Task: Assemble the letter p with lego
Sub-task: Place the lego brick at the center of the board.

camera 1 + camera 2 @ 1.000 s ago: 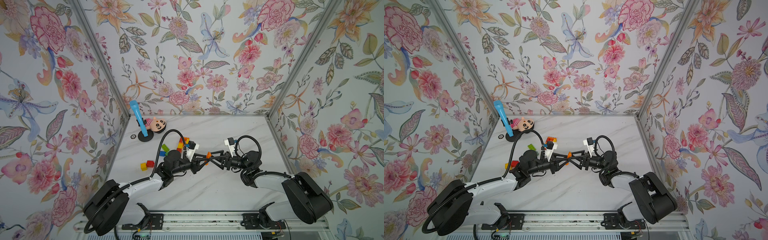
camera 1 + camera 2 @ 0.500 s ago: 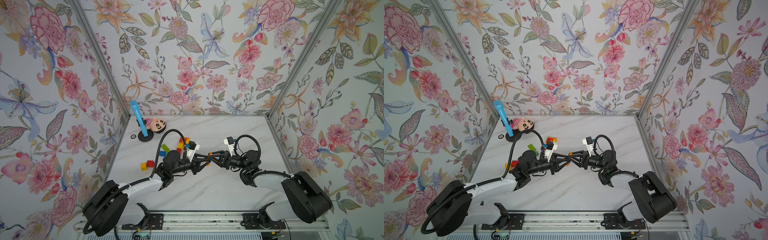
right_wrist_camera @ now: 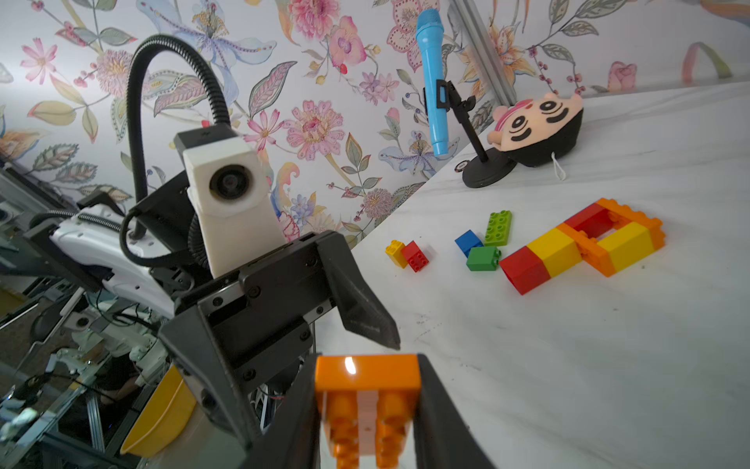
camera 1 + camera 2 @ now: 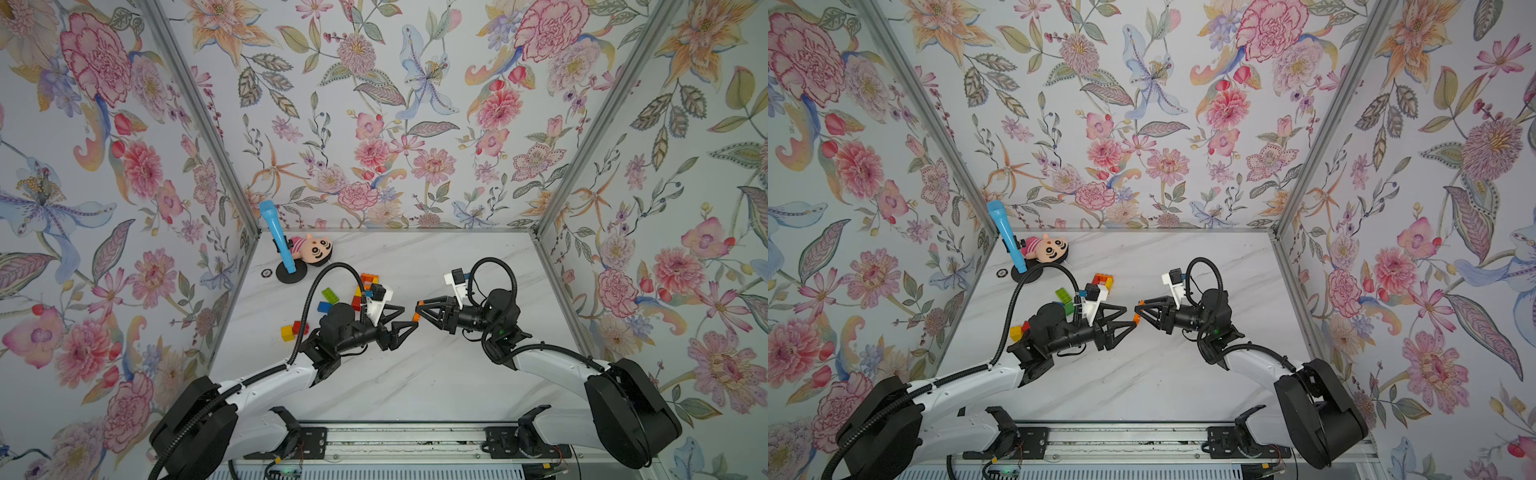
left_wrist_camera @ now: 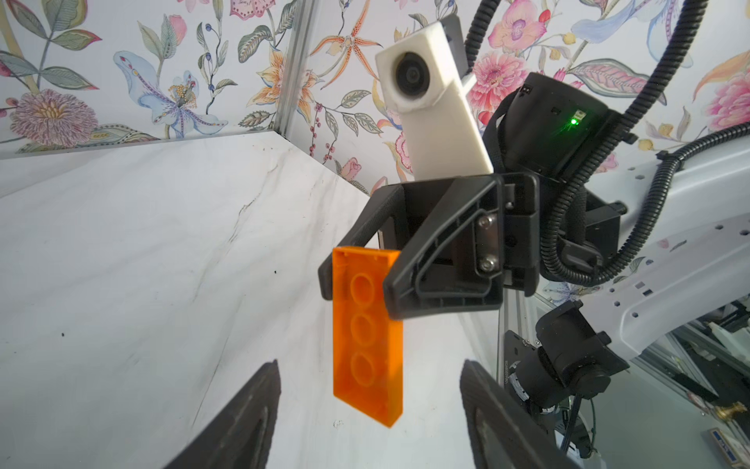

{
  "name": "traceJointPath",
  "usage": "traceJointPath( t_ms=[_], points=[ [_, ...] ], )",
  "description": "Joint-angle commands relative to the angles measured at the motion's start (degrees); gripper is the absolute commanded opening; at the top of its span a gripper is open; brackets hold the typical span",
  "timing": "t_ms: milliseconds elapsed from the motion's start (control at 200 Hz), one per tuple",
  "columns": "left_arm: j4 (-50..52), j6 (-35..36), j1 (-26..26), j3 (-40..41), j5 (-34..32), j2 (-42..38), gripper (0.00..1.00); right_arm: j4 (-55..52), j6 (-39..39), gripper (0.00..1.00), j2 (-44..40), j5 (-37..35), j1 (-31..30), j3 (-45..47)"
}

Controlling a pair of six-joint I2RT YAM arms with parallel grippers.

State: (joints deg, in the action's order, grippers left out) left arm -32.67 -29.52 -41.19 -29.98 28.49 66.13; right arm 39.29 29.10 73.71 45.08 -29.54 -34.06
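Note:
My right gripper tilts its fingers down next, lowers the orange lego brick onto the bare tabletop below it, clear of loose bricks, and releases it there.
An orange lego brick (image 5: 365,325) hangs in mid-air over the table's middle, with my right gripper (image 5: 357,288) shut on one end of it. In the right wrist view the brick (image 3: 367,375) fills the gap of the right gripper (image 3: 367,390). My left gripper (image 5: 370,365) faces it, open, its fingers (image 3: 365,316) on either side of the brick's free end without touching. In a top view the two grippers (image 4: 410,317) (image 4: 419,311) meet tip to tip. A joined red, yellow and orange lego shape with a loop (image 3: 588,243) lies behind the left arm.
Loose bricks lie left of the shape: green (image 3: 498,227), blue (image 3: 468,241), green (image 3: 483,258), and yellow with red (image 3: 406,253). A plush doll (image 4: 314,251) and a blue toy microphone on a stand (image 4: 276,237) are at the back left corner. Flowered walls close three sides.
My left gripper, which held the orange brick, has opened and let it go. My right gripper has closed on the brick's other end. Both arms stay nearly in place.

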Motion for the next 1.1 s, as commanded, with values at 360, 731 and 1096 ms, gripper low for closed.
traceJointPath(
  t_ms=[360, 731, 1096],
  points=[
    [31.2, 3.4, 12.8, -0.5, -39.5, -26.8, 0.99, -73.8, -37.7, 0.18, 21.1, -45.7, -15.8, -32.6],
    [32.6, 1.5, 14.6, 4.2, -45.6, -32.3, 0.99, -86.9, -51.4, 0.18, 36.8, -46.7, -18.9, -44.2],
    [32.8, 1.2, 14.9, 5.1, -47.1, -32.7, 0.99, -86.8, -54.1, 0.75, 39.7, -51.6, -20.9, -46.6]
  ],
)
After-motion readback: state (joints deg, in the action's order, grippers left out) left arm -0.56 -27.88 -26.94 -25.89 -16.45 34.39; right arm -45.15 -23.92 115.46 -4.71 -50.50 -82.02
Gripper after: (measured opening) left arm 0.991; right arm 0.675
